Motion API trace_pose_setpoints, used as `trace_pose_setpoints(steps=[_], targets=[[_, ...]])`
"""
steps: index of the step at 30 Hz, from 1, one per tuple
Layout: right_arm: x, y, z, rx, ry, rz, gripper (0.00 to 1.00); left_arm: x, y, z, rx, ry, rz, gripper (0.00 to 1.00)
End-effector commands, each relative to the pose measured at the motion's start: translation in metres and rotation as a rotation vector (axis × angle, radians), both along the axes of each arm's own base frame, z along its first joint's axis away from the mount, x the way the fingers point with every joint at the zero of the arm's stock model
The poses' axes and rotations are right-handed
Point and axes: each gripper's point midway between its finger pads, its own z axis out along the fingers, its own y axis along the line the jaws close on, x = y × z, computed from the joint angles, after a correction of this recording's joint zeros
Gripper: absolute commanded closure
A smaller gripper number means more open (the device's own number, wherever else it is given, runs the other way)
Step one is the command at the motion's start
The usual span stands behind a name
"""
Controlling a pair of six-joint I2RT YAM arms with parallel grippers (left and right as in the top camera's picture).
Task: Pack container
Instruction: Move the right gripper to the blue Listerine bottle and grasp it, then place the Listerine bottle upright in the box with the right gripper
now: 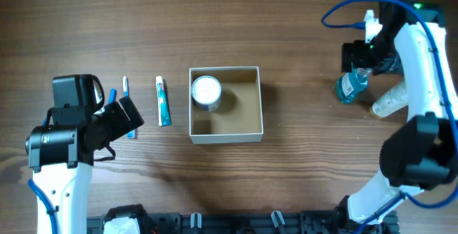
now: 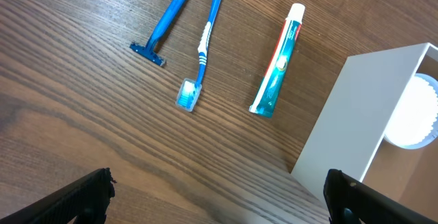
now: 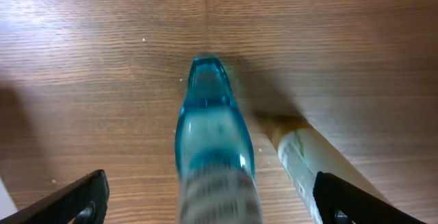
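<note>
I should lower my right gripper a little and close it around the blue bottle (image 3: 213, 148) at its pale cap end (image 3: 220, 195), which is nearest between my open fingers.
The container (image 1: 243, 114), a square shallow box with white walls and a tan inside, sits mid-table with a small round white jar (image 1: 206, 92) in its far left corner. Left of it lie a toothpaste tube (image 1: 163, 101), a blue toothbrush (image 1: 126, 91) and a blue razor (image 1: 112, 94). My left gripper (image 1: 130, 118) is open and empty over the table near them. In the left wrist view the razor (image 2: 164, 22), toothbrush (image 2: 204, 42), toothpaste (image 2: 277, 63) and container wall (image 2: 356, 114) lie ahead of the open fingers (image 2: 219, 200). My right gripper (image 1: 360, 66) is open, its fingers (image 3: 209, 200) wide on either side of a blue bottle (image 3: 213, 148).
The blue bottle (image 1: 352, 85) stands upright at the far right, with a whitish tube (image 1: 390, 101) beside it, which also shows in the right wrist view (image 3: 308, 162). The jar shows in the left wrist view (image 2: 414, 114). The right arm's white links run down the right edge.
</note>
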Motion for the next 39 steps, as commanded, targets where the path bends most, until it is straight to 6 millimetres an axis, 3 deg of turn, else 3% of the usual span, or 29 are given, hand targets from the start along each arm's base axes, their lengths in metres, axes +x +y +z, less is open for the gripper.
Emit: trace_pose_setpoints(steps=[1,3,6,8,10,12,15,24,25,28,31,34,35,37,39], targets=[[0.003,0.003,-0.020,0.025,0.037,0.015,0.10,0.003,0.003,0.007,0.005,-0.019,0.024,0.00],[0.005,0.002,-0.024,0.025,0.040,0.021,0.16,0.003,0.003,0.007,0.005,-0.019,0.024,0.00],[0.002,0.003,-0.025,0.026,0.055,0.041,0.41,0.003,0.003,0.007,0.005,-0.019,0.024,0.00],[-0.002,0.002,-0.025,0.023,0.072,0.040,0.52,0.002,0.003,0.007,0.005,-0.019,0.024,0.00],[-0.006,0.002,-0.025,0.020,0.089,0.039,0.52,0.002,0.003,0.007,0.005,-0.019,0.024,0.00],[-0.008,0.002,-0.025,0.021,0.097,0.039,0.46,0.003,0.003,0.007,0.005,-0.019,0.024,0.00],[-0.009,0.001,-0.025,0.021,0.101,0.037,0.46,0.002,0.003,0.007,0.005,-0.019,0.024,0.00],[-0.015,-0.007,-0.025,0.027,0.117,-0.001,0.79,0.002,0.003,0.007,0.005,-0.018,0.024,0.00],[-0.014,-0.008,-0.025,0.026,0.112,-0.014,0.93,0.002,0.003,0.007,0.005,-0.018,0.025,0.00],[-0.009,-0.005,-0.021,0.025,0.083,-0.075,0.96,0.002,0.003,0.007,0.005,-0.019,0.024,0.00],[-0.002,0.016,0.019,0.031,-0.028,-0.065,0.96,0.003,0.003,0.007,0.005,-0.019,0.024,0.00],[-0.012,0.076,0.097,0.075,-0.205,0.013,0.96,0.003,0.003,0.007,0.005,-0.019,0.024,0.00],[-0.016,0.086,0.109,0.084,-0.230,0.020,0.96,0.003,0.003,0.007,0.005,-0.019,0.024,0.00],[-0.039,0.134,0.155,0.140,-0.313,0.074,0.96,0.003,0.003,0.007,0.005,-0.019,0.024,0.00],[-0.058,0.181,0.185,0.202,-0.367,0.146,0.96,0.003,0.003,0.007,0.004,-0.019,0.024,0.00]])
